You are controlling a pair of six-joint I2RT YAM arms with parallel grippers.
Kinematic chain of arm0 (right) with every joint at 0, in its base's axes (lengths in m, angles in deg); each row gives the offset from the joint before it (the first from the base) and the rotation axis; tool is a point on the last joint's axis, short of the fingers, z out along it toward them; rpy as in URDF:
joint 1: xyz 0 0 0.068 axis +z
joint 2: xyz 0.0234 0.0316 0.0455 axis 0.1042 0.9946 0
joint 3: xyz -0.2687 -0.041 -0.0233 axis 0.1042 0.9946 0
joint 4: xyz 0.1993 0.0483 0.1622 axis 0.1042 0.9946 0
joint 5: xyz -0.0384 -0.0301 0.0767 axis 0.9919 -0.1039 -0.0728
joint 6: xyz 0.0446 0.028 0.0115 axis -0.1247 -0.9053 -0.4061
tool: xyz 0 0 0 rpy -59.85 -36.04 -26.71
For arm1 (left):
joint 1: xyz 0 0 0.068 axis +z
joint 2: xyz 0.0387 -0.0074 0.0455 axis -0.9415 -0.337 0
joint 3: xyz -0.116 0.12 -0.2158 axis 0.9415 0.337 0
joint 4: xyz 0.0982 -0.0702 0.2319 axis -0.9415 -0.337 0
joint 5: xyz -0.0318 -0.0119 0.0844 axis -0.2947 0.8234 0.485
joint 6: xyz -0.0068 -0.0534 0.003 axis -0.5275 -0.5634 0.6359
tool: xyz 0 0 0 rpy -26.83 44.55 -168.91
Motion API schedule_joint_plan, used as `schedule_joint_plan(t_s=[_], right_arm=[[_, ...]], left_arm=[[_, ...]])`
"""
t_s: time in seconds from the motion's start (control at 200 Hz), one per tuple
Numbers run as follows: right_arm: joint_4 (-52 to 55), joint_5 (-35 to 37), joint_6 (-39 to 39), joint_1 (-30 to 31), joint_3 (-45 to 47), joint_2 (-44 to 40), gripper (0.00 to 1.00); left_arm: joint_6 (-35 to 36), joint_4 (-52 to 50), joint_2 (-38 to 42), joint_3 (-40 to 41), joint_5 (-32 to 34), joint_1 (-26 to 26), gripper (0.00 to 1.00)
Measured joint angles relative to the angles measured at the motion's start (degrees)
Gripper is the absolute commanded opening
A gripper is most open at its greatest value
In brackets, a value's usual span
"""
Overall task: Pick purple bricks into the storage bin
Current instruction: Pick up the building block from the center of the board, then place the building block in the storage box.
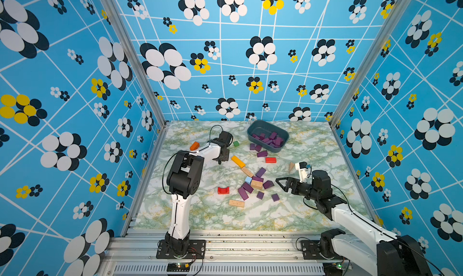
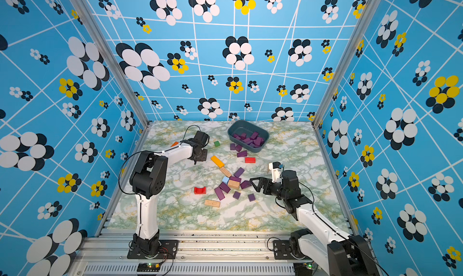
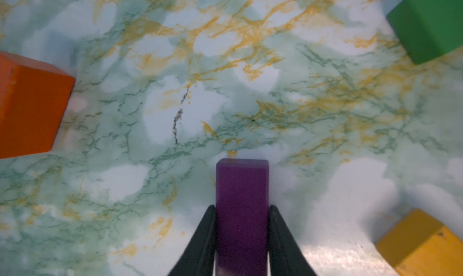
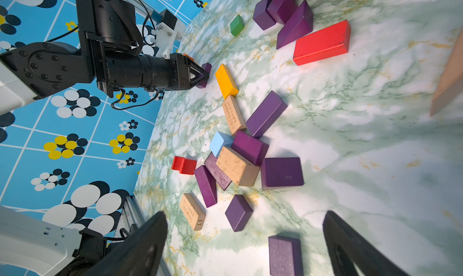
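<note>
Next, my left gripper will rise and carry the brick over the storage bin (image 1: 253, 129), which lies outward of it past the green cube, to release it where purple bricks gather.
My left gripper (image 3: 242, 207) is shut on a purple brick (image 3: 241, 187), which stands up between the two black fingers (image 3: 200, 239). In both top views this gripper (image 1: 220, 160) points down at the table left of centre, next to a yellow bar. The storage bin (image 1: 253, 129) at the back holds several purple bricks (image 1: 269, 138). More purple bricks lie beside the bin (image 1: 261, 153) and in a mixed pile (image 1: 246, 187) at the middle. My right gripper (image 1: 280, 185) hovers open just right of that pile, with nothing between its fingers (image 4: 150, 237).
A yellow bar (image 1: 238, 161), red block (image 1: 270, 160), red arch (image 1: 223, 190), green cube (image 1: 236, 143) and orange block (image 1: 194, 145) lie about. Tan blocks (image 1: 236, 203) and a light-blue cube (image 1: 248, 180) mix with the pile. A tan wedge (image 1: 291, 167) lies by the right arm.
</note>
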Motion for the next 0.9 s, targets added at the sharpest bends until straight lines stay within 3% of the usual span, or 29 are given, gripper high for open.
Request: schedule_joint_plan(t_s=[0.305, 0.51, 0.705, 0.899], right_arm=[[-0.4, 2.0, 0.0, 0.0, 1.8, -3.5, 0.99], [-2.1, 3.8, 0.0, 0.0, 3.3, -4.8, 0.99], [-2.9, 5.4, 0.1, 0.0, 3.7, -4.8, 0.99], [-4.9, 7.3, 0.9, 0.0, 6.6, -6.6, 0.99]], left_arm=[[4.1, 4.5, 2.9, 4.8, -0.4, -1.5, 0.24], [8.2, 6.7, 8.4, 5.4, -1.8, -8.5, 0.25], [11.4, 10.6, 7.0, -7.8, -6.6, -15.0, 0.25], [12.6, 18.1, -2.4, -22.4, -10.4, -17.0, 0.26]])
